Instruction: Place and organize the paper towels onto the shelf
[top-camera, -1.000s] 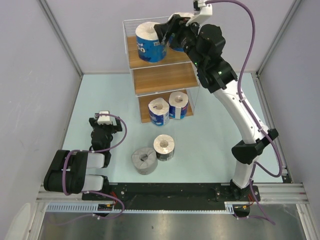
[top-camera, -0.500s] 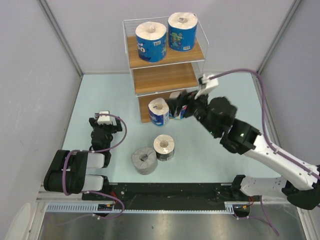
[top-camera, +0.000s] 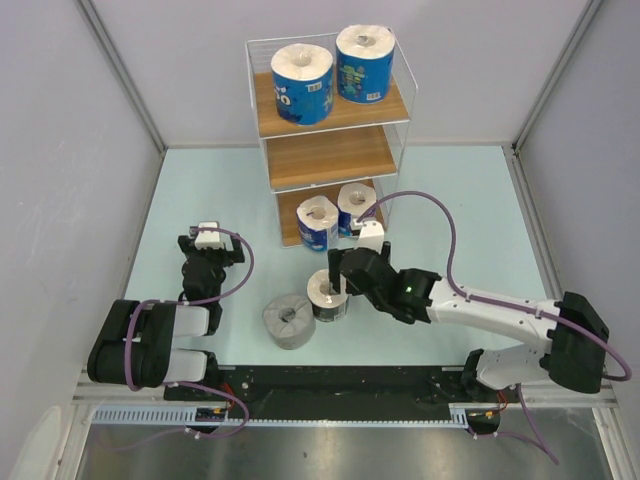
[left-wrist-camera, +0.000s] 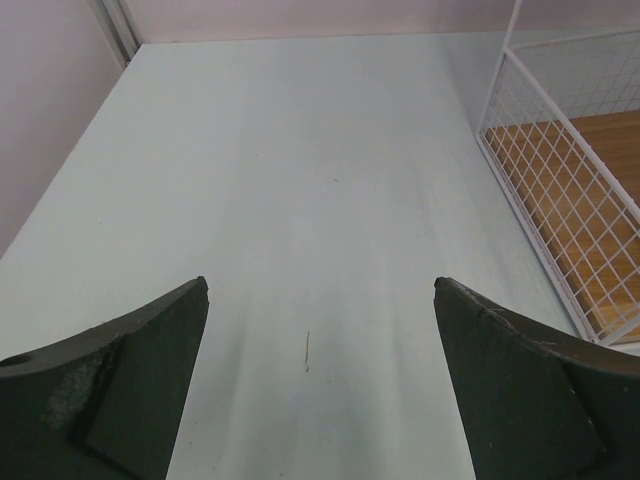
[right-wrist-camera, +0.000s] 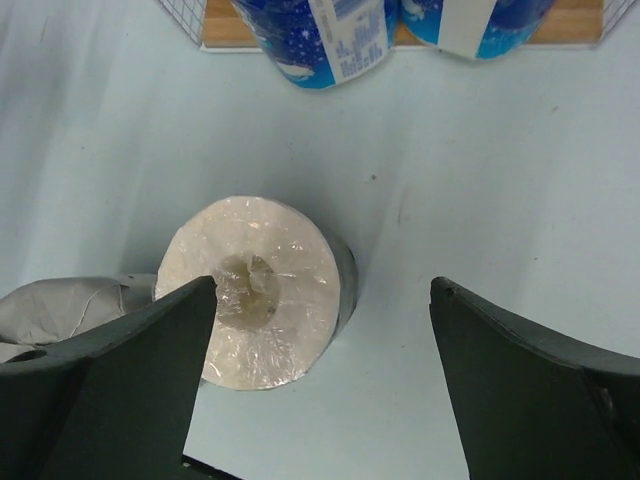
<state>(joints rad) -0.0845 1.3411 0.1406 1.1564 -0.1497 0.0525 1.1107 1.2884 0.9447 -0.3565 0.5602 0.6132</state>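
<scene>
Next, my right gripper lowers astride the dark-wrapped roll's side (top-camera: 342, 299) (right-wrist-camera: 306, 290) below it, one finger entering the roll's core, because that core faces up open.
The shelf (top-camera: 325, 155) stands at the back. Two blue-wrapped paper towels (top-camera: 302, 82) (top-camera: 364, 62) stand on its top board and two more (top-camera: 318, 222) (top-camera: 357, 208) on its bottom board. A dark-wrapped roll (top-camera: 328, 294) and a grey-wrapped roll (top-camera: 288, 320) stand on the table in front. My right gripper (top-camera: 336, 283) hovers open just above the dark-wrapped roll (right-wrist-camera: 270, 290). That roll sits toward the left finger of the right gripper (right-wrist-camera: 320, 290), and nothing is held. My left gripper (top-camera: 205, 245) rests open and empty at the left, facing bare table (left-wrist-camera: 320, 285).
Grey walls close in the table on the left, right and back. The black base rail (top-camera: 340, 380) runs along the near edge. The shelf's white wire side (left-wrist-camera: 570, 200) is to the right of the left gripper. The grey-wrapped roll (right-wrist-camera: 60, 310) touches the dark one's left side.
The right arm left a blue roll on the top board, swung down and forward to the dark-wrapped roll, and its jaws spread wider. The left arm stayed still.
</scene>
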